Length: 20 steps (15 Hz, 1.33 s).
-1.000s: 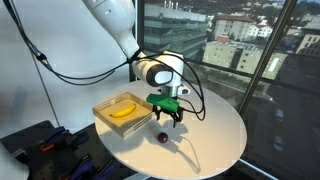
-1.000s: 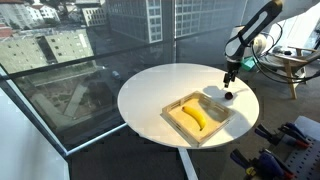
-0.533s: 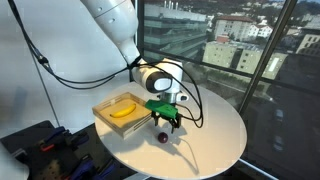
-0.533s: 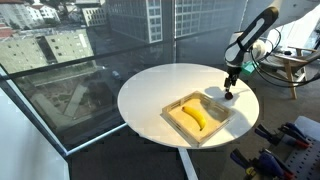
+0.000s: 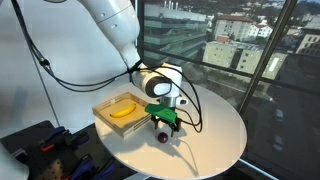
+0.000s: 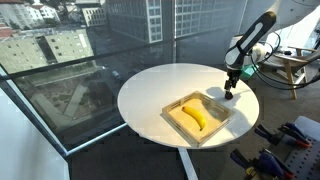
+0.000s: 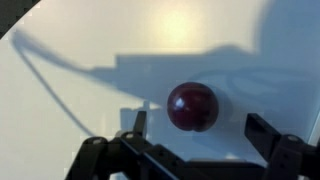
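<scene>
The dark red round fruit [image 5: 163, 137] [image 7: 193, 107] lies below my two open fingers and between them, so I will lower my gripper around it and close.
A small dark red round fruit, like a plum [image 7: 192, 106], lies on the white round table [image 5: 215, 135]. It also shows in both exterior views [image 5: 162, 137] [image 6: 229, 97]. My gripper [image 7: 195, 125] is open and hangs just above the fruit, its two fingers on either side of it and apart from it. In both exterior views the gripper [image 5: 163, 124] [image 6: 230, 90] points down over the fruit, next to the wooden tray [image 5: 103, 108]. A yellow banana [image 5: 123, 111] [image 6: 195, 117] lies in that tray.
The wooden tray [image 6: 170, 112] sits on the table beside the gripper. Black cables hang from the arm over the table. Large windows stand behind the table, and tools and clutter lie on the floor near its foot.
My gripper has come down a little toward the fruit and shifted slightly toward the tray. The fruit and the banana have not moved.
</scene>
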Motion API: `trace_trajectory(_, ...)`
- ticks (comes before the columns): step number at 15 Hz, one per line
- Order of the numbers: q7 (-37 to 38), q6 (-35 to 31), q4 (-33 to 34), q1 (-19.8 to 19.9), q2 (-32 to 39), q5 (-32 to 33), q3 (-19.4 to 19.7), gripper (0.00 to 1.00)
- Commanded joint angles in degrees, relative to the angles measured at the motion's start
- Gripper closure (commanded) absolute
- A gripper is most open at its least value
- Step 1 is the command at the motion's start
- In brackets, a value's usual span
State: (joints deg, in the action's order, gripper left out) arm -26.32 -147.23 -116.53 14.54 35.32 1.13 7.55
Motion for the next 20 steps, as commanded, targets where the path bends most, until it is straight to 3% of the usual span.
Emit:
trace_trajectory(1, 1.96, -1.19, 1.1, 1.03, 1.15, 1.74, -0.77, 0.0)
trace_trajectory(20, 5.46, -2.35, 4.69, 0.85, 6.27, 2.39, -0.05, 0.0)
